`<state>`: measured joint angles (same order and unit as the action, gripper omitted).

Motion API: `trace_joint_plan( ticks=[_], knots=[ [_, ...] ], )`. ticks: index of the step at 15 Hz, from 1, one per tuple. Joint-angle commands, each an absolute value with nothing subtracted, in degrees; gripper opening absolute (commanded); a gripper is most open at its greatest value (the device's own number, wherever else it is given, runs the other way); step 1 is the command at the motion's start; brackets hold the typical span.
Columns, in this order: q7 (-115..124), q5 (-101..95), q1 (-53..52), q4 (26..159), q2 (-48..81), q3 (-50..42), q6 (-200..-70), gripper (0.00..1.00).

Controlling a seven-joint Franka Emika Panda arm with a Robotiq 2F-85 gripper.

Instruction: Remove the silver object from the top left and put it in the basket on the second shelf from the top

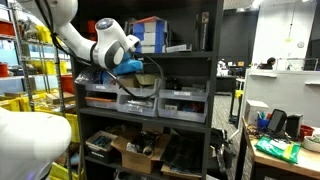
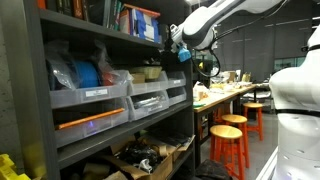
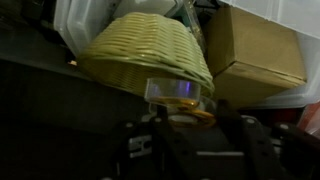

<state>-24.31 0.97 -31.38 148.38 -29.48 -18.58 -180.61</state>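
My gripper carries the silver object outward over the woven straw basket's near rim next and releases it inside, because it still sits at that rim.
In the wrist view a shiny silver object (image 3: 178, 94) with an orange glint sits between the dark fingers (image 3: 133, 140) of my gripper (image 3: 180, 108), which looks shut on it. Just beyond it lies a woven straw basket (image 3: 145, 55), its rim touching or nearly touching the object. In both exterior views the arm reaches into the black shelving unit, with the gripper (image 1: 135, 67) (image 2: 180, 52) at the shelf (image 1: 185, 80) just above the clear drawer bins. The basket can be seen in an exterior view.
A brown cardboard box (image 3: 255, 50) stands right beside the basket. Clear drawer bins (image 1: 140, 100) (image 2: 120, 100) line the level below. Blue and white things sit on the top level. A workbench with orange stools (image 2: 232, 140) stands near the unit.
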Motion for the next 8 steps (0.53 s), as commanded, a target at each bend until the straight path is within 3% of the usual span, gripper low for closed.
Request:
trace_joint_plan(
  ticks=[1,8],
  knots=[
    [-26.2,0.9,-34.5,145.0,-25.8,-21.6,-182.0,0.27],
    [-27.9,0.7,-38.1,141.3,-22.4,-26.5,-181.9,0.27]
  ],
)
